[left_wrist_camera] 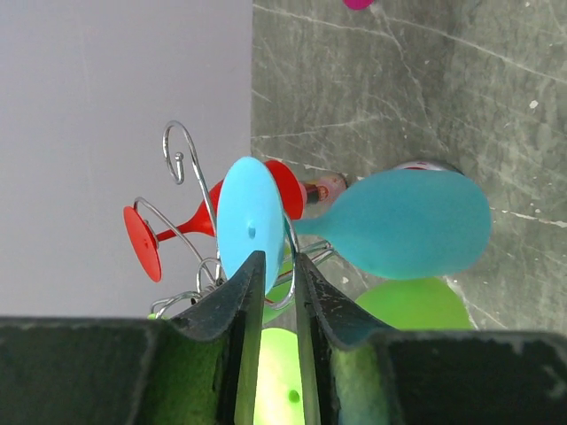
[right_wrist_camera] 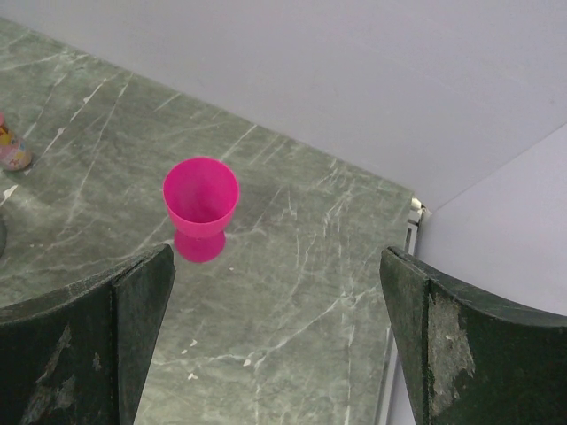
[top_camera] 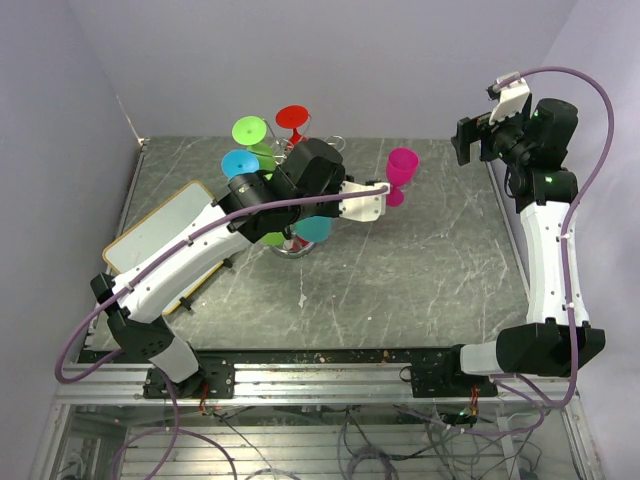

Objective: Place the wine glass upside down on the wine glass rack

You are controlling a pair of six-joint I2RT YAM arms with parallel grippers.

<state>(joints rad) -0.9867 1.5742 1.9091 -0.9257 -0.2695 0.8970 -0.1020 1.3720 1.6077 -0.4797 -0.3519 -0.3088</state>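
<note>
My right gripper needs to move down and to the left in the top view next, onto the pink glass's facing rim [top_camera: 417,159] [right_wrist_camera: 236,189], because the pink glass's opening is below on that side.
The silver wire wine glass rack [left_wrist_camera: 182,150] stands at the back left of the table, its shiny base [top_camera: 290,248] under my left arm. A blue wine glass [left_wrist_camera: 407,226] hangs on it upside down, foot [left_wrist_camera: 252,221] up. My left gripper [left_wrist_camera: 279,257] sits right at that foot with its jaws a narrow gap apart and nothing clamped between them. A red glass [left_wrist_camera: 142,241] and a green glass [left_wrist_camera: 416,305] also hang there. A pink wine glass [right_wrist_camera: 201,204] stands upright on the table. My right gripper [right_wrist_camera: 279,266] hovers wide open above and to its right.
A white board [top_camera: 160,225] lies on the table's left side, partly under my left arm. The grey walls close in behind the rack and along the right edge [right_wrist_camera: 403,243] of the table.
</note>
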